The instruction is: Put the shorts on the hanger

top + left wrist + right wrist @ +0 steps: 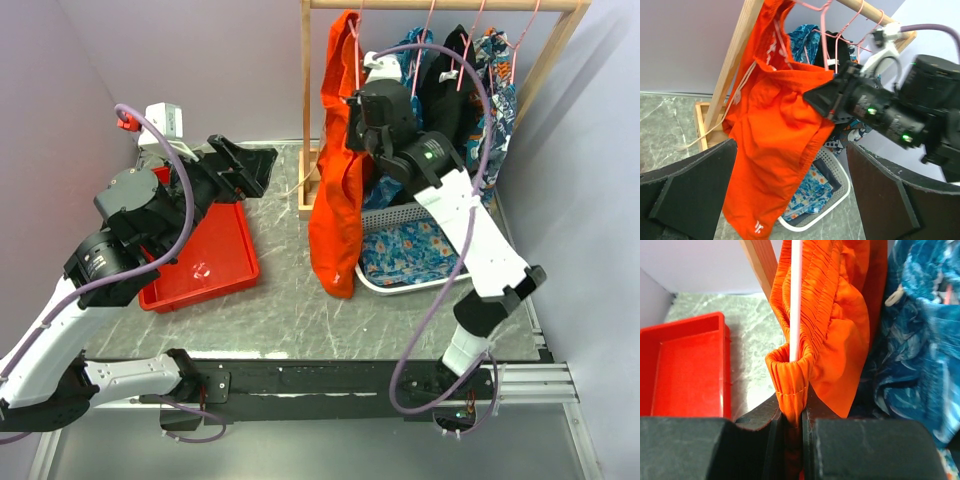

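The waistband fold (355, 96) (793, 378) already wraps the pale hanger wire, so my right gripper shifts slightly toward the wooden rack post next, then opens to release the fold.
The orange-red shorts (338, 190) hang long and floppy at the left end of the wooden rack, draped over the pink wire hanger (354, 40). My right gripper (352, 118) is shut on the gathered waistband. In the right wrist view the jaws (792, 412) pinch a fold of the shorts (832, 315) that wraps a thin pale wire of the hanger (796, 300). My left gripper (240, 165) is open and empty, apart from the shorts on their left. In its view (790, 175) the shorts (775, 130), hanger (824, 27) and cream cord (742, 85) show.
A red bin (205, 255) lies under the left arm. A white basket (410, 215) with blue patterned cloth stands below the rack. Blue and black garments (480, 70) hang on other pink hangers. The wooden rack post (305, 110) stands just left of the shorts.
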### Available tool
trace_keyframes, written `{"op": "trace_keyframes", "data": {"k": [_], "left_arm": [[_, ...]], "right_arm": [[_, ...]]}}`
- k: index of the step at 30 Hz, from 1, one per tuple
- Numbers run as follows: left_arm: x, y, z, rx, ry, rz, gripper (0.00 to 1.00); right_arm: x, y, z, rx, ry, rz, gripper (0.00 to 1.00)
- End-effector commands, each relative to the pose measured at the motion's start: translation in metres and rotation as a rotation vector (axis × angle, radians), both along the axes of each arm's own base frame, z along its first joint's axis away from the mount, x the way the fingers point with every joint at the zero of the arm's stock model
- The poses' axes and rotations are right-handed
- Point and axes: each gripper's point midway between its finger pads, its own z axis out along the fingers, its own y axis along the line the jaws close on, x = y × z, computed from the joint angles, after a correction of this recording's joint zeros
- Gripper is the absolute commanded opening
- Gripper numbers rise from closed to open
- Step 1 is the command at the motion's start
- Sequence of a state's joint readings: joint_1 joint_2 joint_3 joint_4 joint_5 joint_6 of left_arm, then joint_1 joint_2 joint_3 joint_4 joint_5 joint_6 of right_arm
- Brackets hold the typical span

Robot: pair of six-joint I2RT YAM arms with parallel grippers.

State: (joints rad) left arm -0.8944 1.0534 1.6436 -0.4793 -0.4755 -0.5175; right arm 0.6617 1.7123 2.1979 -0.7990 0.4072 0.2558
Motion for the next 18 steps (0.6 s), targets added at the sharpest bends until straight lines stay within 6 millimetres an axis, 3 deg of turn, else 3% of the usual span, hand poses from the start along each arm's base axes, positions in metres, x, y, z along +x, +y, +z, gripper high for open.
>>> {"op": "trace_keyframes", "data": {"k": [1,13,18], "left_arm": [[-0.002,0.006,0.009,-0.026,-0.017,0.012,0.97],[-0.002,0.012,0.007,-0.011,-0.013,0.034,0.96],[-0.002,0.012,0.006,-0.008,-0.007,0.037,0.96]], "right_arm": [[0.015,0.005,0.035,0.055,-0.104,0.021,0.0],[0.043,-0.002,0.03,0.081,-0.091,0.011,0.0],[0.05,0.0,0.017,0.075,-0.063,0.007,0.0]]}}
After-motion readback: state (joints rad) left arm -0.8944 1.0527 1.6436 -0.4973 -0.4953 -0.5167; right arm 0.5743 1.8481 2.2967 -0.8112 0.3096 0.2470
